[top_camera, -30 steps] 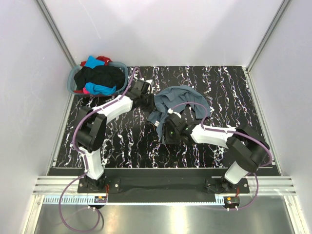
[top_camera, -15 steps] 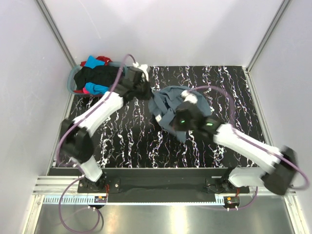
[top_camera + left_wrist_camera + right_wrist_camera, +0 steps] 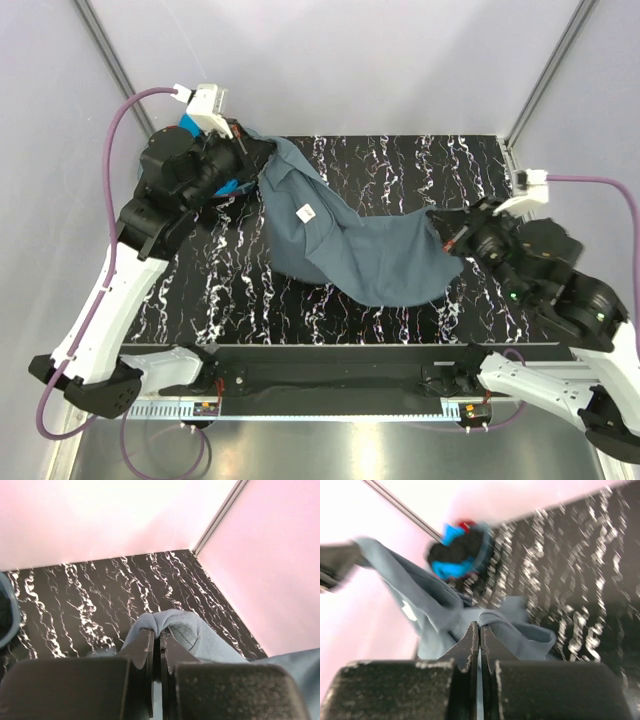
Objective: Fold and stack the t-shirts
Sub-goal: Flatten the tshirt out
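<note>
The t-shirt is hanging bunched and sagging between both arms, so I will swing my left gripper away from the basket next. Then I will lower the fold onto the black table (image 3: pixel 325 182) (image 3: pixel 111 614).
A slate blue-grey t-shirt (image 3: pixel 350 250) with a small white neck label (image 3: pixel 306 213) hangs stretched between both raised arms, its lower part in the air above the black marbled table (image 3: pixel 400 160). At the back left my left gripper (image 3: pixel 255 150) is shut on a bunched fold of it (image 3: pixel 170 620). To the right, my right gripper (image 3: pixel 440 225) is shut on another edge (image 3: pixel 515 630). The right wrist view shows black and turquoise t-shirts (image 3: pixel 455 562) heaped in the basket, with a bit of red.
The round grey-blue laundry basket (image 3: pixel 482 545) stands at the table's back left corner, mostly hidden behind my left arm in the top view; its rim (image 3: pixel 7 610) shows in the left wrist view. White walls with metal posts enclose the table.
Both arms have risen and swung apart, lifting the blue-grey t-shirt off the table and spreading it between them. The right gripper has shut on the shirt.
</note>
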